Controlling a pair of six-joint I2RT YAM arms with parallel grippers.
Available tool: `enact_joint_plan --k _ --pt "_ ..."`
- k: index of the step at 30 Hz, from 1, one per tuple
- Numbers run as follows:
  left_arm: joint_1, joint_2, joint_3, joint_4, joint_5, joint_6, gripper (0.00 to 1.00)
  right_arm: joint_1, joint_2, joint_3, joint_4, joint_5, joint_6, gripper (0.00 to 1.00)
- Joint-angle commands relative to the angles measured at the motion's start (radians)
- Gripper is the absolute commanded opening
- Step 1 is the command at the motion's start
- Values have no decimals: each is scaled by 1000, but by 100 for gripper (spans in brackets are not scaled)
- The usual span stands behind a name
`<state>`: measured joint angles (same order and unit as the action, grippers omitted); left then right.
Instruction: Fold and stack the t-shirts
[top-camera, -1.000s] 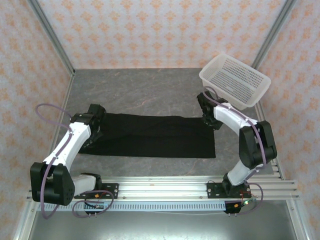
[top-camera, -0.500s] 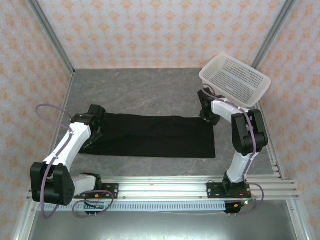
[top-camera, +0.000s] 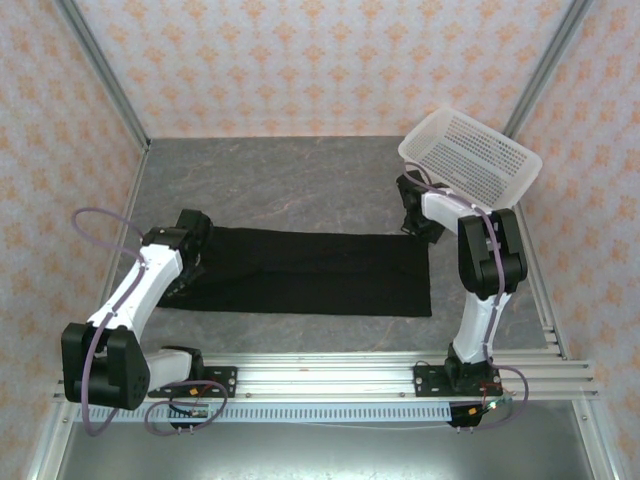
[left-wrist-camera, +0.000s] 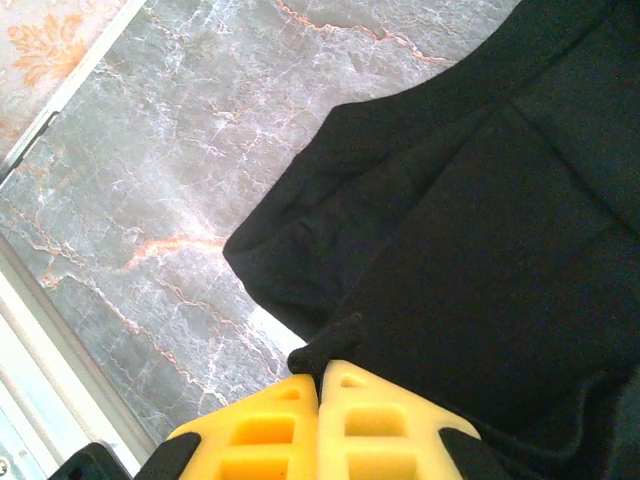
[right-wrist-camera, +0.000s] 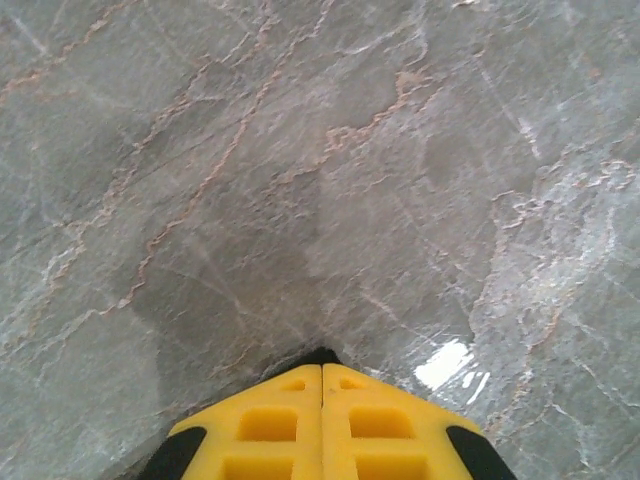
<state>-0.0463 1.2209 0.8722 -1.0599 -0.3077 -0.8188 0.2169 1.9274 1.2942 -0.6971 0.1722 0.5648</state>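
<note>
The folded t-shirt already lies flat, so the left gripper should bring the t-shirt's bunched edge (left-wrist-camera: 324, 353) down onto the tabletop just below the gripper, under the t-shirt's end, and let go.
A black t-shirt (top-camera: 300, 272) lies flat across the table as a long folded band, with no print showing. My left gripper (top-camera: 190, 250) sits at its left end. In the left wrist view the left gripper (left-wrist-camera: 320, 368) is shut on a bunched edge of the black t-shirt (left-wrist-camera: 480, 230). My right gripper (top-camera: 418, 232) is at the shirt's far right corner. In the right wrist view the right gripper (right-wrist-camera: 321, 368) is shut, with a small tuft of black cloth (right-wrist-camera: 320, 354) pinched at its tips above the grey table.
A white perforated basket (top-camera: 470, 162) sits tilted at the back right, just behind the right arm. The grey marble tabletop (top-camera: 280, 180) is bordered by patterned walls and by metal rails (top-camera: 330, 375) at the near edge.
The right arm's elbow has swung up and inward from the right edge, and its gripper has shifted slightly toward the back. The left arm and most of the shirt have stayed put.
</note>
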Motion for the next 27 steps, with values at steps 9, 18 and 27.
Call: enact_joint_plan --k 9,18,27 --pt "-10 6 -38 -1 -16 -33 0 -13 7 25 -65 43 -14 3" --pt "-10 44 -40 34 7 -7 0 43 -153 -1 -93 3 9 38" --pt "-10 120 -26 12 -21 -17 0 140 -248 -47 -116 -71 45 43"
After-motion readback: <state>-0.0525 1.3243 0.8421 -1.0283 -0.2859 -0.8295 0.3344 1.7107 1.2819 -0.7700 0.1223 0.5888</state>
